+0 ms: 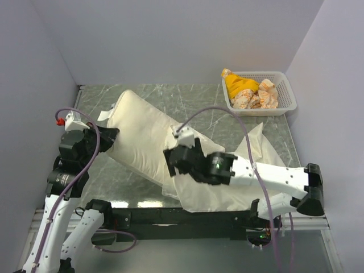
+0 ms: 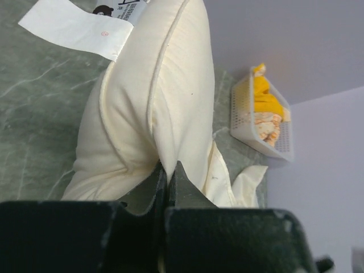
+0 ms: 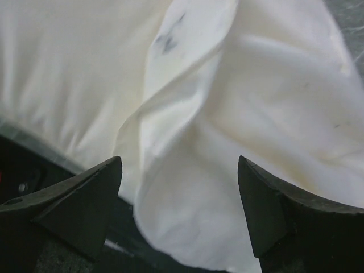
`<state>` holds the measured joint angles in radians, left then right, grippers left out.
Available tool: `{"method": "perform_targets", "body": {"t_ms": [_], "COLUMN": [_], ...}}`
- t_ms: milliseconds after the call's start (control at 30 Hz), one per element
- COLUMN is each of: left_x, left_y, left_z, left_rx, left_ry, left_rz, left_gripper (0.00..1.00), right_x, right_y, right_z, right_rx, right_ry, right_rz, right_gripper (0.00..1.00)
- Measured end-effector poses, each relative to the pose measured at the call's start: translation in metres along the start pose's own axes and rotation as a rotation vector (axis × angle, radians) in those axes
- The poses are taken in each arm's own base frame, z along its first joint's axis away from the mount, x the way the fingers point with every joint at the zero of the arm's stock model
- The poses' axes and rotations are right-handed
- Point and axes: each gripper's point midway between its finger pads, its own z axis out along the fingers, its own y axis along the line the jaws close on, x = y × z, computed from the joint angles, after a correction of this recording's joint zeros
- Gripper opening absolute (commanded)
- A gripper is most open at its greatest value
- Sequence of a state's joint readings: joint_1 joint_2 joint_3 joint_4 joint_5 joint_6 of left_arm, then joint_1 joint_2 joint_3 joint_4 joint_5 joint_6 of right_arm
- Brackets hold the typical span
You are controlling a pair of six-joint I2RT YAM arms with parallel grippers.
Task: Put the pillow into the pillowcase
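My left gripper should bring the pillow's stitched edge down a little toward the tabletop so that it can let go of it.
The plump cream pillow (image 1: 142, 133) lies slanted across the left half of the table, with a white label (image 2: 74, 25) at its far corner. My left gripper (image 1: 111, 136) is shut on the pillow's flat stitched edge (image 2: 169, 165). The limp wrinkled pillowcase (image 1: 227, 193) spreads from the pillow's lower right end toward the near edge, one corner sticking up (image 1: 256, 133). I cannot tell whether the pillow's end is inside it. My right gripper (image 1: 170, 160) hangs open just above a fold of the pillowcase cloth (image 3: 187, 187), its jaws wide apart around nothing (image 3: 179, 162).
A white mesh basket (image 1: 287, 94) with a yellow cloth and some crumpled orange-and-white patterned cloth stands at the back right, also in the left wrist view. The pillowcase cloth overhangs the table's near edge above the dark base rail (image 1: 170, 216). Walls close the left, back and right.
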<state>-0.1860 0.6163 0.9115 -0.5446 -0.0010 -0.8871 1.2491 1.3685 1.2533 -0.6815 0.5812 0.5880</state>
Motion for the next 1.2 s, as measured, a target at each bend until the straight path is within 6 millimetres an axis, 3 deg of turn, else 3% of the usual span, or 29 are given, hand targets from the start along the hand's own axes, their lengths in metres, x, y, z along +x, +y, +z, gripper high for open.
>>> {"method": "perform_targets", "body": {"t_ms": [133,233,367,533,633,667,767,933,1200], "left_x": [0.008,0.013,0.015,0.016,0.017,0.017,0.019,0.017,0.025], "left_y": [0.02,0.03,0.035,0.036,0.037,0.037,0.038,0.039,0.052], "left_z": [0.008,0.012,0.012,0.012,0.012,0.012,0.012,0.016,0.017], "left_rx": [-0.08,-0.119,-0.138,-0.141,-0.144,-0.145,-0.146,-0.152,-0.194], "left_ry": [0.01,0.021,0.027,0.03,0.032,0.034,0.04,0.034,0.076], "left_rz": [-0.018,-0.02,-0.02,-0.019,-0.019,-0.018,-0.014,0.008,0.068], "left_gripper": [0.01,0.01,0.01,0.01,0.01,0.01,0.01,0.01,0.02], "right_x": [0.043,0.084,0.12,0.141,0.142,0.141,0.128,0.087,-0.043], "right_y": [0.026,0.034,0.029,0.014,0.007,0.004,-0.003,-0.011,-0.005], "right_z": [-0.025,-0.029,-0.018,0.006,0.018,0.022,0.027,0.015,-0.07], "right_rx": [-0.062,-0.042,0.054,0.165,0.221,0.236,0.261,0.242,-0.035], "right_ry": [-0.011,0.003,0.015,0.009,0.007,0.012,0.013,0.001,-0.118], "right_rz": [-0.026,-0.065,-0.146,-0.267,-0.315,-0.328,-0.346,-0.326,-0.203], "right_gripper": [0.89,1.0,1.0,0.99,0.69,0.35,0.0,0.0,0.0]}}
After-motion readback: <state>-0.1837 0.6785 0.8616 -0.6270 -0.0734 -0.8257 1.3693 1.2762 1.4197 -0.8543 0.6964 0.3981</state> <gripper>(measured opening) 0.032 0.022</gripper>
